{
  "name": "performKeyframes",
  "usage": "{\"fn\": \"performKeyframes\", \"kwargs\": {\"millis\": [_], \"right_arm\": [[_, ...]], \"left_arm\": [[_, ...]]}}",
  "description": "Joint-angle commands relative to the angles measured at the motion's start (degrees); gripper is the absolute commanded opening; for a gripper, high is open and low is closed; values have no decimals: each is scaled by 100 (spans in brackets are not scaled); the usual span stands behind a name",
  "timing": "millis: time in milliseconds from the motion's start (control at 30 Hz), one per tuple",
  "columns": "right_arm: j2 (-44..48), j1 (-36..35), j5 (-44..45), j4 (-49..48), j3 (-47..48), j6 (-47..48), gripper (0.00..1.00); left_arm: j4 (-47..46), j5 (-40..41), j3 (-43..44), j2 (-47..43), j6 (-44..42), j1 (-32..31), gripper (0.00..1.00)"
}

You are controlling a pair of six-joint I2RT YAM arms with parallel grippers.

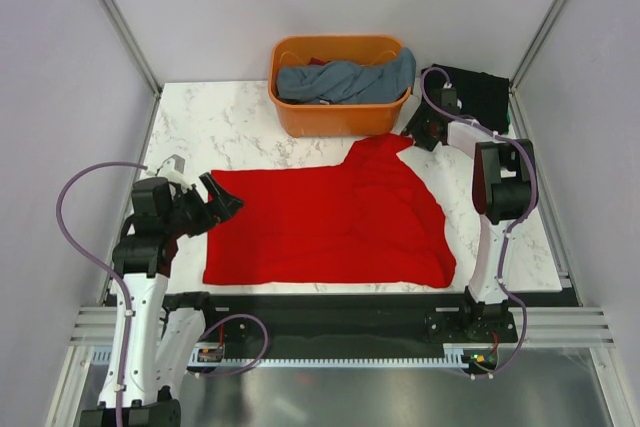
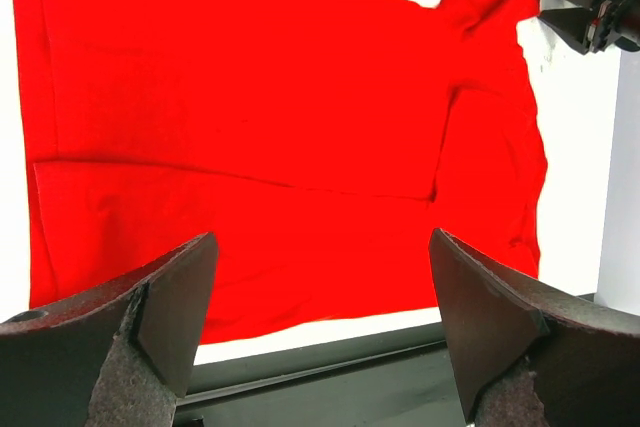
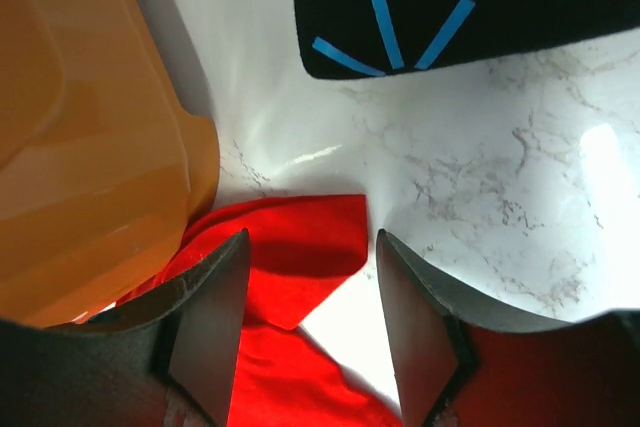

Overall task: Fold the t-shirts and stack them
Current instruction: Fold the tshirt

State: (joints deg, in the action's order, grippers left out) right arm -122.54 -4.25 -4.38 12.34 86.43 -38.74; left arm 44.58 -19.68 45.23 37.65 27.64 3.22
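The left gripper needs to move outward and down onto the red shirt's far corner, opposite the sleeve, next, because its open fingers are still above the flat cloth.
A red t-shirt [image 1: 330, 222] lies spread flat on the marble table, one sleeve [image 1: 385, 145] reaching toward the orange basket [image 1: 340, 117]. My left gripper [image 1: 222, 199] is open and empty at the shirt's left edge, above the cloth; its wrist view shows the shirt [image 2: 270, 147] spread out below. My right gripper [image 1: 418, 133] is open and empty over the sleeve tip [image 3: 310, 257], beside the basket's wall [image 3: 90, 147]. A folded black shirt [image 1: 480, 97] with blue marks [image 3: 390, 37] lies at the back right.
The orange basket holds crumpled blue-grey shirts [image 1: 345, 80]. The table's front edge [image 1: 330, 292] runs just below the red shirt's hem. Frame posts stand at the back corners.
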Motion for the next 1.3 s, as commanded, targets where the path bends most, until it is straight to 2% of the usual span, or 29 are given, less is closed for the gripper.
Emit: {"fn": "performKeyframes", "kwargs": {"millis": [0,100,200,233,300,333,400,467,567,600,667,700,1033,1267], "right_arm": [[-51,21,192,-285,-118,68,61],[-138,21,105,-337,-135,33,59],[-252,21,-115,-486,-162,-11,48],[-270,12,-176,-600,-205,-19,39],[-323,21,-335,-732,-258,-46,28],[-323,12,-361,-776,-285,-28,14],[-288,21,-414,-768,-320,-2,0],[-96,12,-423,-768,-408,24,0],[351,-40,-555,-777,-583,7,0],[502,-128,-564,-777,-636,7,0],[922,-260,-564,-724,-768,138,0],[1064,-408,-564,-681,-855,226,0],[2637,-1121,-687,-584,-1716,473,0],[3315,-1341,-775,-443,-2121,543,0]], "left_arm": [[-239,-194,-6,23,-241,-15,93],[-239,-150,-14,41,-233,-15,93],[-239,-89,-32,76,-215,-6,93],[-239,-88,-32,111,-215,-6,93],[-239,-36,-23,129,-197,-6,93],[-239,-10,-23,155,-197,-6,93],[-239,183,-32,207,-145,-6,93],[-318,385,-15,417,-83,-15,93],[-467,1332,91,786,-40,-6,92],[-511,1823,187,1119,13,-6,92],[-651,2090,328,1594,101,20,86],[-756,2178,511,2136,110,64,85],[-1381,2021,1900,5205,84,495,71],[-1461,1995,2858,6498,-92,495,60]]}}
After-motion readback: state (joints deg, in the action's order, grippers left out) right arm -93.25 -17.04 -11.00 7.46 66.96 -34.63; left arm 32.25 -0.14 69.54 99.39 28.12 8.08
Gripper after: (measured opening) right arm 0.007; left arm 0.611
